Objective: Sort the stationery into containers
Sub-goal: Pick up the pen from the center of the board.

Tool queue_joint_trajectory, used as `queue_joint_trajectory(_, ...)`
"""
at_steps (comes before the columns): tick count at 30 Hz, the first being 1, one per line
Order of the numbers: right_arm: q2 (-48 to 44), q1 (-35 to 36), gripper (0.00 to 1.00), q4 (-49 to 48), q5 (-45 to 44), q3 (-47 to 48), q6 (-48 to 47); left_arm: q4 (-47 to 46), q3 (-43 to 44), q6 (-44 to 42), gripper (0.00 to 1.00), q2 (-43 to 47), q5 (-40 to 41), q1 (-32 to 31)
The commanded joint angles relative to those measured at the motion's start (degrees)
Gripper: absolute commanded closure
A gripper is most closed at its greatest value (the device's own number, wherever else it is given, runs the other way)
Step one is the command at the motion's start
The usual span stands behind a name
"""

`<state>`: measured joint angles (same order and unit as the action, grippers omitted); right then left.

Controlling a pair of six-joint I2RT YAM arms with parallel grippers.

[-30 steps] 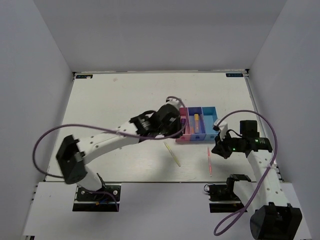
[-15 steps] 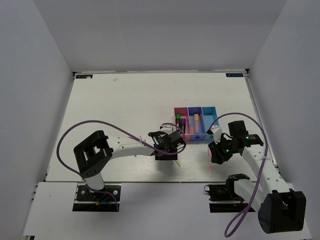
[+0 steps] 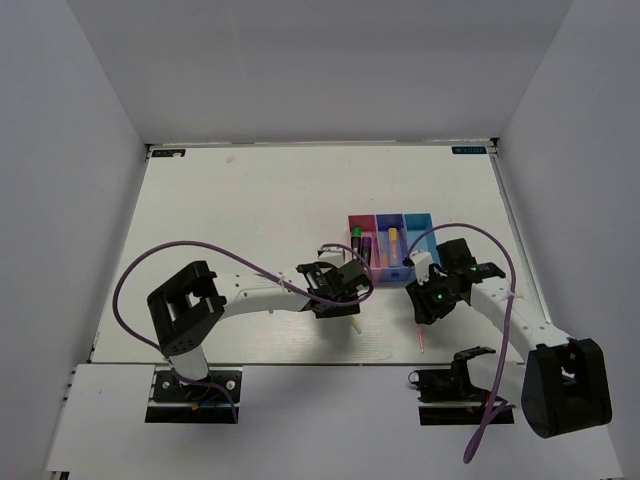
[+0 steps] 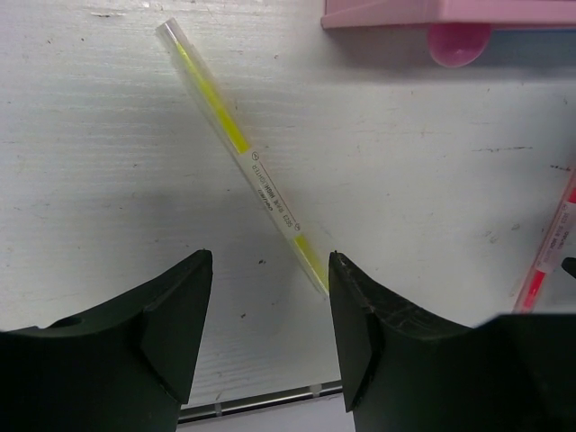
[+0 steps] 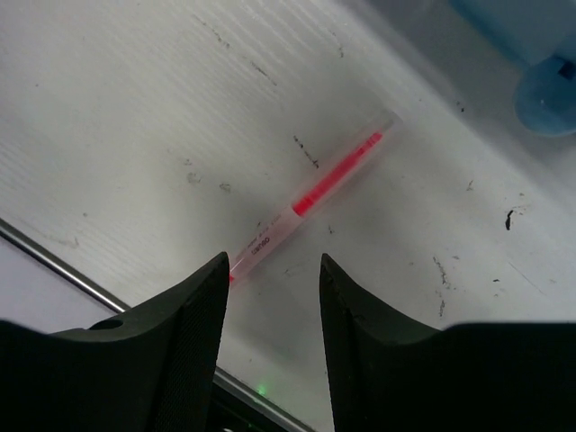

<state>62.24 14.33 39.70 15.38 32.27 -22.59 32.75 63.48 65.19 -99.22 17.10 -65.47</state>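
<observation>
The pink-red pen lies flat on the tabletop below the right gripper's fingers, so the right gripper will next move down onto the pink-red pen's middle, where the pen's pale label ends.
A thin yellow pen lies slanted on the white table, its lower end close to the right finger of my left gripper, which is open and holds nothing. From above, only the pen's tip shows past that gripper. A pink-red pen lies on the table just ahead of my right gripper, also open and holding nothing. The pink, dark blue and light blue containers stand in a row behind both grippers. Green-capped and purple markers lie in the pink one, an orange one in the dark blue.
The table's near edge with its metal strip runs just below both grippers. The pink container's base is close above the yellow pen. A purple cable loops over the light blue container. White walls enclose the table.
The left arm drew back from the containers to above the yellow pen and its jaws widened. The right gripper opened and moved left over the pink-red pen.
</observation>
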Motion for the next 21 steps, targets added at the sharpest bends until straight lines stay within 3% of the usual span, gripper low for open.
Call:
queue_joint_trajectory(1,1.30,1.49,0.52,-4.02,-2.02,-0.20,3.60,-0.67,0.41,2.66,0.35,0.69,2.32,-0.44)
queue_joint_trajectory(21,11.15,10.19,0.66,-4.55,-13.79,3.15,8.97,-2.25,-4.95,4.16,0.35,4.74,4.43,-0.71)
